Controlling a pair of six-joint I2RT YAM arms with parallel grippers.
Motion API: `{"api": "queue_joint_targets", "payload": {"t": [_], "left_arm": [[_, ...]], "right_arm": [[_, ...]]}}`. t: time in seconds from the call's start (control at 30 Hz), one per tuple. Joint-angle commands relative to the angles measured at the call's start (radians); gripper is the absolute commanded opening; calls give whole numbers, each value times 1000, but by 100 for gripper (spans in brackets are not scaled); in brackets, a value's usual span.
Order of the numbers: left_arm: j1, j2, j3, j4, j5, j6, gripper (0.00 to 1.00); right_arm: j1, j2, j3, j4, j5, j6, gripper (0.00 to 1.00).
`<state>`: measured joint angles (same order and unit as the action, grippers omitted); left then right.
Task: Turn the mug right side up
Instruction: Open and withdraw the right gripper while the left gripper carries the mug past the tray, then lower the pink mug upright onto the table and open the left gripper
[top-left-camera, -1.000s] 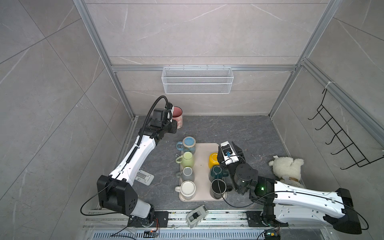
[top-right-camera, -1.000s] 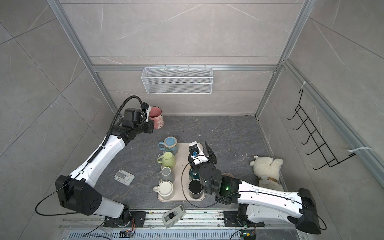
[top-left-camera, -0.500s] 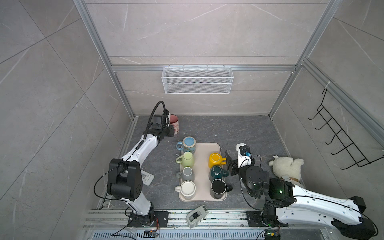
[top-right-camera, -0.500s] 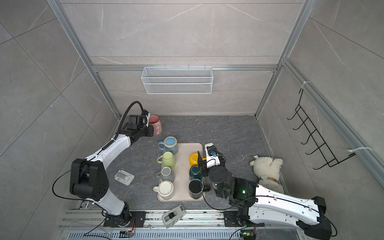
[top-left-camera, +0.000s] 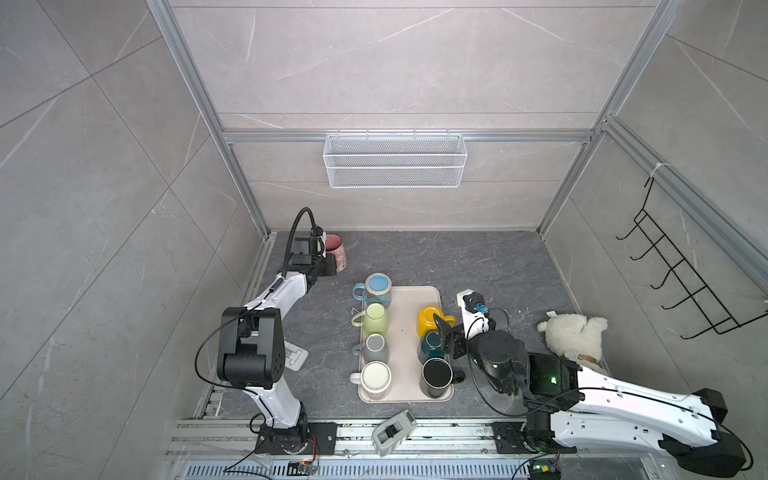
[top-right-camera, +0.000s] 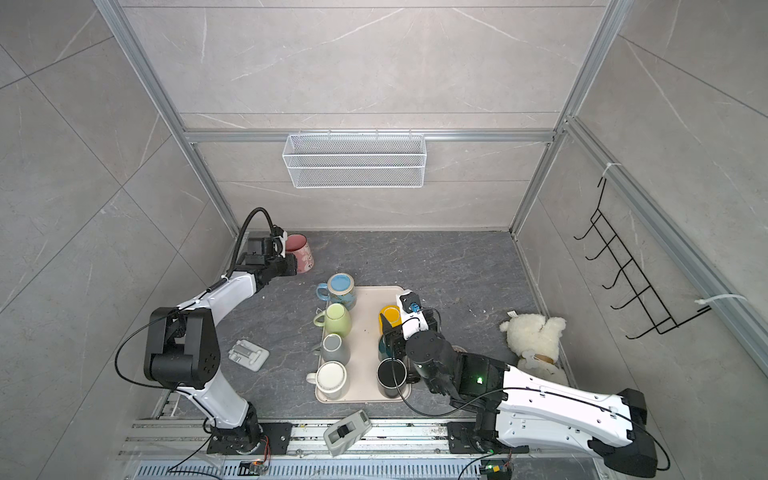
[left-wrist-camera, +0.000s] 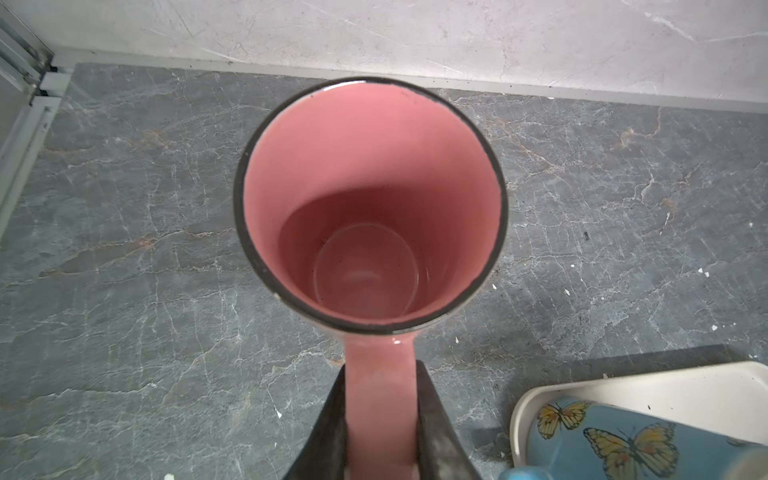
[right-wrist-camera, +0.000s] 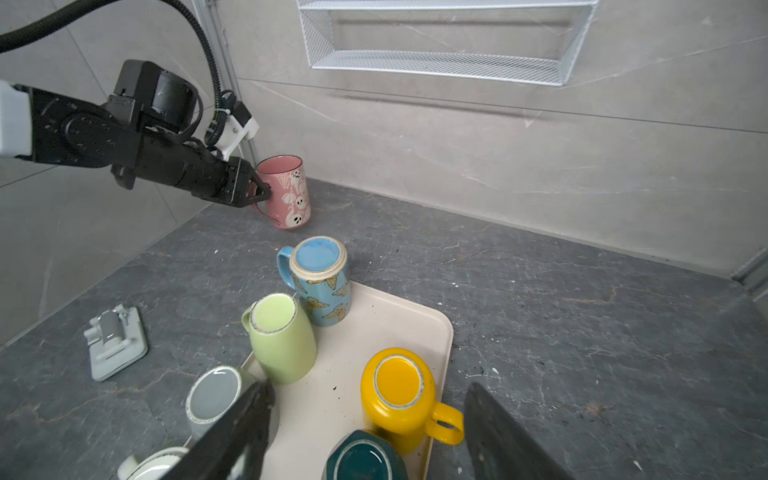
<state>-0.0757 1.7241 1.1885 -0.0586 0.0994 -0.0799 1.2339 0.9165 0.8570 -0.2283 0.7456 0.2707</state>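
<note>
The pink mug in my left gripper already has its opening facing up, so I should lower the mug a little onto the stone floor beneath the mug's base (top-left-camera: 341, 272) and let go of the mug's handle.
A pink mug (top-left-camera: 336, 249) (top-right-camera: 301, 249) with white cartoon figures stands mouth up at the back left, its base at or just above the stone floor. My left gripper (left-wrist-camera: 380, 374) (right-wrist-camera: 262, 193) is shut on its handle. In the left wrist view the mug's pink inside (left-wrist-camera: 374, 199) is empty. My right gripper (right-wrist-camera: 368, 388) (top-left-camera: 446, 336) hangs open over the right side of the beige tray (top-left-camera: 405, 316), above a yellow mug (right-wrist-camera: 399, 390) and a teal mug (right-wrist-camera: 363, 457), both bottom up, holding nothing.
The tray also carries blue (top-left-camera: 376, 289), green (top-left-camera: 374, 318), grey (top-left-camera: 374, 347) and white (top-left-camera: 374, 376) mugs bottom up, and a black one (top-left-camera: 436, 374) mouth up. A plush toy (top-left-camera: 573, 334) lies at the right, a grey gadget (top-right-camera: 249, 355) at the left, and a wire basket (top-left-camera: 395, 160) hangs on the back wall.
My left arm has brought the pink mug down and leftward to the floor at the back left. My right gripper has drawn back off the tray's middle towards its right side and opened wider.
</note>
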Motion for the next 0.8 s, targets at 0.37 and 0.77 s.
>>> {"api": "queue_joint_targets", "payload": {"t": [0.37,0.77], "left_arm": [[34,41,18,185,171,78,0],[37,85,17,170,121,138,0]], "right_arm": [[-51,47,63,-49,-161,72,77],[-130,92,68,-70,-280,142,77]]}}
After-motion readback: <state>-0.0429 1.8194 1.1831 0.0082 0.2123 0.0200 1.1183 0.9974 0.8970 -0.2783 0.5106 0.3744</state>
